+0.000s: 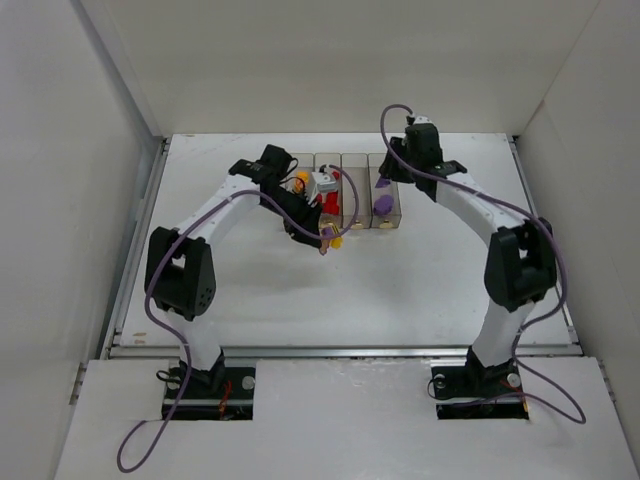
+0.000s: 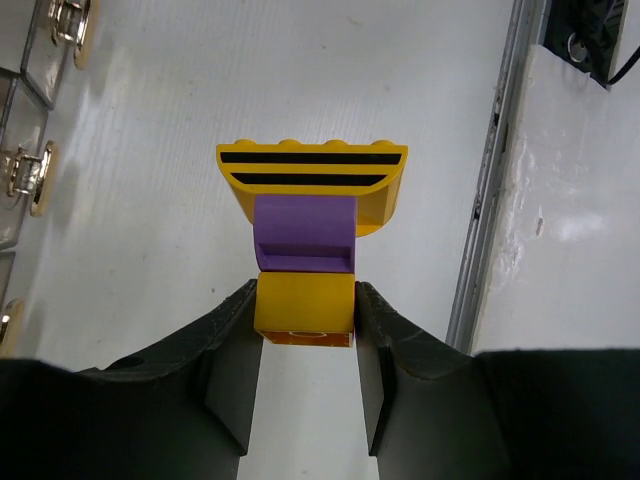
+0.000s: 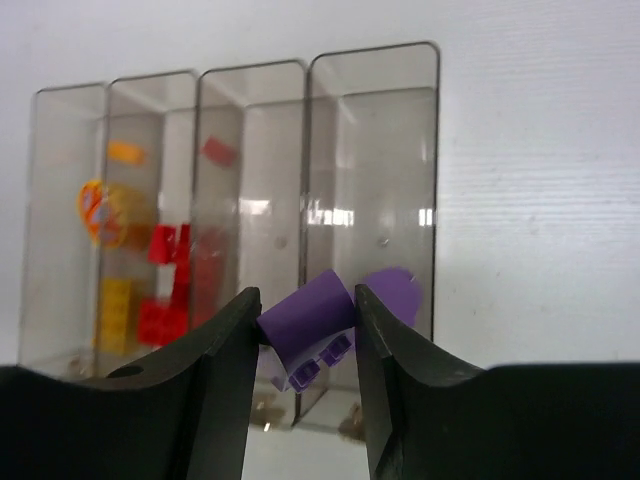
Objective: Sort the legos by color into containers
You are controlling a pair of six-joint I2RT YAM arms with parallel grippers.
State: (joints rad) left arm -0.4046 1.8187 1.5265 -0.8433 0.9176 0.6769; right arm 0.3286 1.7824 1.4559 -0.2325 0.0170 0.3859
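Observation:
My right gripper lowers outward over the empty far part of the purple piece's bin next and releases the tilted lego (image 3: 305,312), as both share that color.
My left gripper (image 2: 306,318) is shut on the yellow block (image 2: 305,308) of a lego cluster. The cluster also has a purple piece (image 2: 305,235) and a yellow half-round with black stripes (image 2: 312,172). In the top view this gripper (image 1: 326,238) holds it just in front of the containers (image 1: 345,160). My right gripper (image 3: 307,322) is shut on a tilted purple lego (image 3: 305,312) over the far end of the rightmost bin (image 3: 372,60). That bin holds another purple piece (image 3: 397,288). The left bins hold red legos (image 3: 165,305) and yellow ones (image 3: 113,310).
Tan clasps (image 2: 40,178) of the bins show at the left edge of the left wrist view. A metal rail (image 2: 490,200) runs along the table's edge. White walls (image 1: 100,150) enclose the table on three sides.

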